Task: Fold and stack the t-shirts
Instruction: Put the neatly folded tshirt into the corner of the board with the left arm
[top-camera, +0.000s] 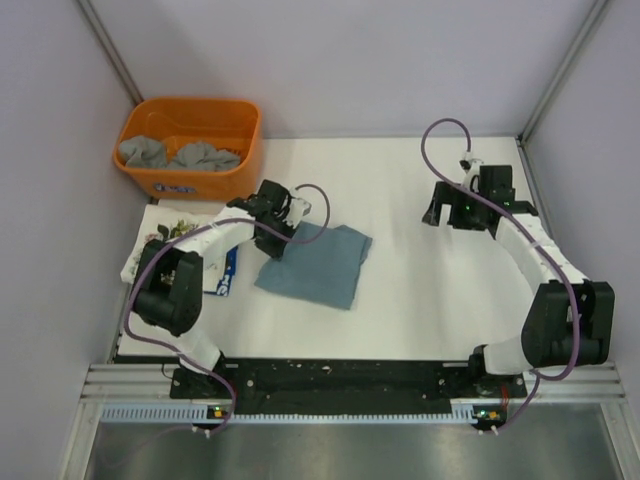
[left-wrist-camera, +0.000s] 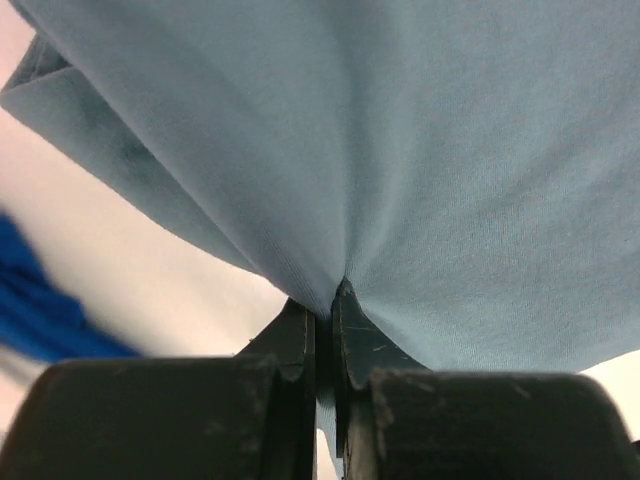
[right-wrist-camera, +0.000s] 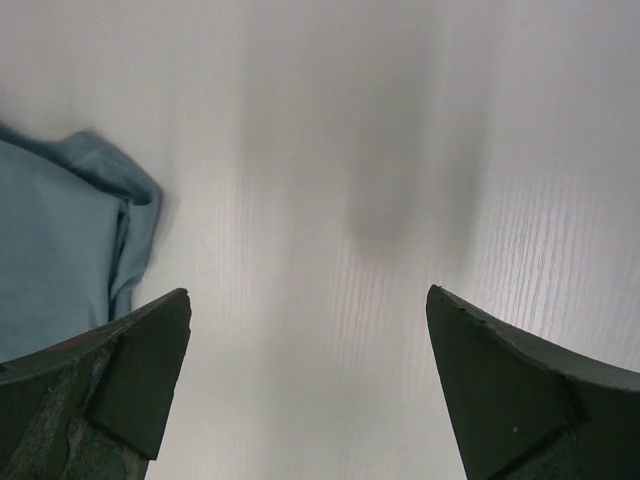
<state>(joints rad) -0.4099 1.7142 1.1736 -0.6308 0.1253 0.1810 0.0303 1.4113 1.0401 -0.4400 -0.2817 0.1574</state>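
Note:
The white floral t-shirt (top-camera: 175, 228) lies folded, so my left gripper needs to carry the blue-grey t-shirt (top-camera: 318, 262) to the left in the top view and release it onto that one.
A folded dusty blue-grey t-shirt (top-camera: 318, 262) lies left of the table's middle. My left gripper (top-camera: 278, 236) is shut on its left edge; in the left wrist view the cloth (left-wrist-camera: 420, 150) is pinched between the closed fingers (left-wrist-camera: 300, 335). A folded white floral t-shirt (top-camera: 175, 228) lies at the far left, partly under the left arm. Grey t-shirts (top-camera: 180, 155) lie crumpled in the orange tub (top-camera: 190, 180). My right gripper (top-camera: 447, 210) is open and empty over bare table at the right; its view shows the blue shirt's corner (right-wrist-camera: 60, 250) at the left.
The orange tub stands at the back left corner. A blue-printed item (top-camera: 228, 275) lies under the left arm, also a blue blur in the left wrist view (left-wrist-camera: 40, 310). Grey walls close in the table on three sides.

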